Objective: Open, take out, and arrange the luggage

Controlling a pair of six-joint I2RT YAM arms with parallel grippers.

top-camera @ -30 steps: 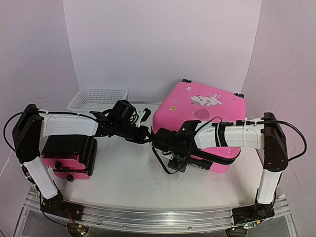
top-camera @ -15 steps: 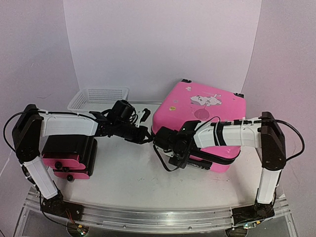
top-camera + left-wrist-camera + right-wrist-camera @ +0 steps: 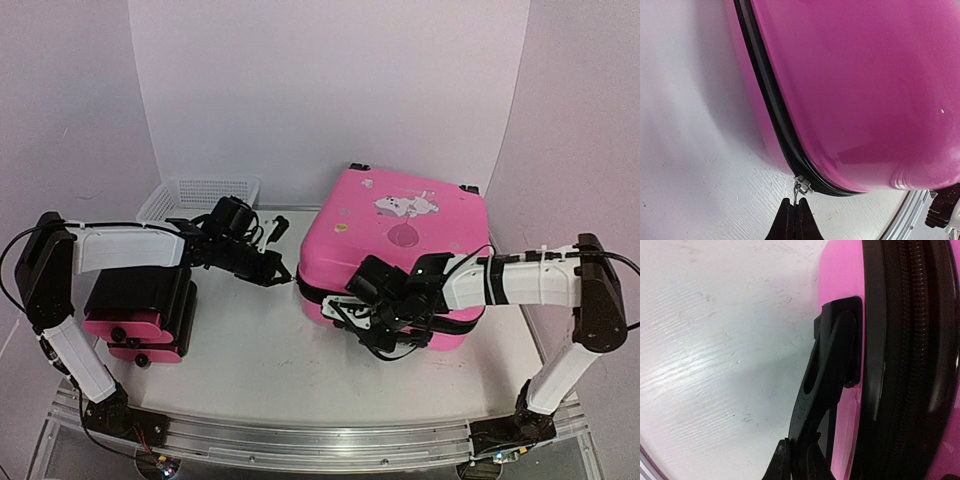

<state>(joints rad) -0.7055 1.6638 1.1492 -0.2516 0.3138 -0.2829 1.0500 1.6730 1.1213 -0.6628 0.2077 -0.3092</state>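
The carry handle of the suitcase is between my right gripper's fingers. My right gripper will next move gently back and to the right in the top view, turning the suitcase while my left gripper pulls the zipper along its side, and then release the handle.
The luggage (image 3: 400, 235), a glossy pink hard-shell suitcase with cartoon stickers, lies flat right of centre. At its left corner my left gripper (image 3: 290, 279) is shut on the small metal zipper pull (image 3: 797, 192), which hangs from the black zipper trim (image 3: 771, 100); the pull is pinched between my left gripper's (image 3: 794, 209) black fingertips. My right gripper (image 3: 385, 325) is at the suitcase's near side, shut on the black carry handle (image 3: 827, 370) there. In the right wrist view the handle runs down between my right gripper's (image 3: 799, 449) fingers, next to the pink shell (image 3: 840, 285).
A smaller pink and black case (image 3: 140, 315) stands at the left under my left arm. A white mesh basket (image 3: 200, 195) sits at the back left. The table's metal rail (image 3: 300, 440) runs along the near edge.
My right gripper has shut on the carry handle and shifted right along the near side, elbow swinging out right. The luggage has slid slightly left. The left gripper still holds the zipper pull.
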